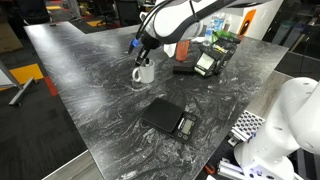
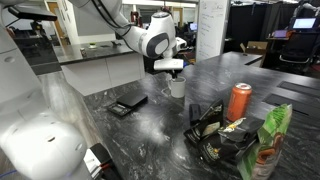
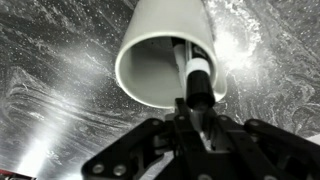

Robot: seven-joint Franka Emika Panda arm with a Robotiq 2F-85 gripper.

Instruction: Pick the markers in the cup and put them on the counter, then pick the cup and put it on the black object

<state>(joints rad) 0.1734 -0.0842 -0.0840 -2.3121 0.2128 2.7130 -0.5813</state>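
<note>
My gripper rises, moves toward the snack bags and lowers next to release the marker on bare counter beside the cup, since the marker's lower part still reaches inside.
The white cup (image 1: 143,74) stands on the dark marbled counter (image 1: 90,70); it also shows in the other exterior view (image 2: 177,87) and from above in the wrist view (image 3: 165,50). My gripper (image 3: 195,115) hangs straight over the cup in both exterior views (image 1: 140,58) (image 2: 170,70). It is shut on the white upper end of a marker (image 3: 197,85), whose black-capped lower part still reaches into the cup. I cannot tell whether other markers are inside. The flat black object (image 1: 168,118) lies nearer the counter's front edge, apart from the cup (image 2: 127,105).
An orange-red can (image 2: 238,102) stands behind the cup (image 1: 182,50). A black snack bag with a pale label and other crumpled snack bags (image 2: 240,140) sit beside it. The counter's edge (image 1: 100,160) runs close to the black object.
</note>
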